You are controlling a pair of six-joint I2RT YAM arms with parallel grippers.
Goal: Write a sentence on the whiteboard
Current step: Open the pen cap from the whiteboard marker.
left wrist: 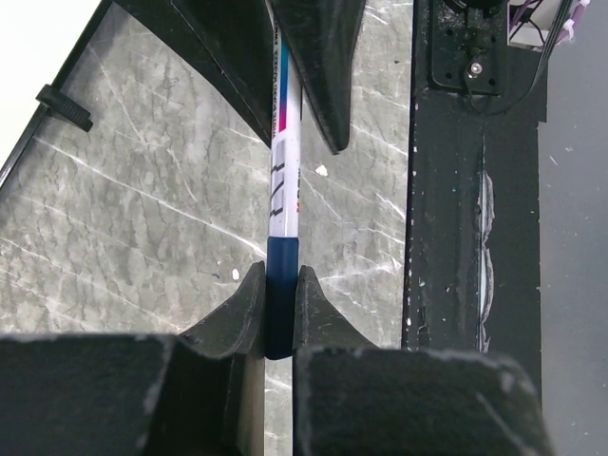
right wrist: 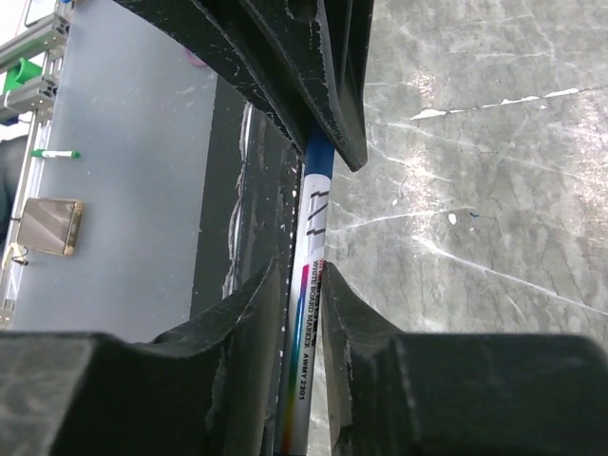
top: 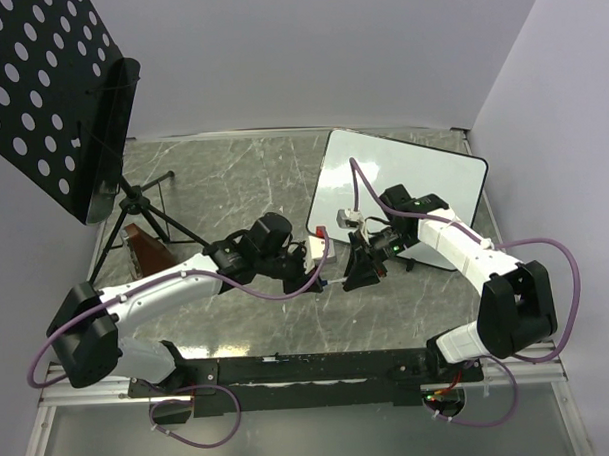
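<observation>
The blue cap (top: 336, 281) hides the marker's tip, so my left gripper should next pull to the left in the top view, then lower to release it on the bare tabletop.
A white whiteboard marker with a blue cap (top: 336, 281) is held level between both grippers, above the grey marble tabletop in front of the whiteboard (top: 423, 179). My left gripper (top: 322, 278) is shut on the blue cap (left wrist: 282, 285); the barrel (left wrist: 286, 171) runs away from it into the right fingers. My right gripper (top: 363, 270) is closing around the white printed barrel (right wrist: 312, 228). The glossy white board with a thin black rim lies at the back right. Its face looks blank; no blue sentence shows. A corner of the board (left wrist: 38, 47) shows in the left wrist view.
A black perforated panel (top: 50, 97) on a tripod stand (top: 144, 219) occupies the back left, with a brown object (top: 145, 252) by its legs. The black base rail (top: 319, 368) runs along the near edge. Walls close in the back and right.
</observation>
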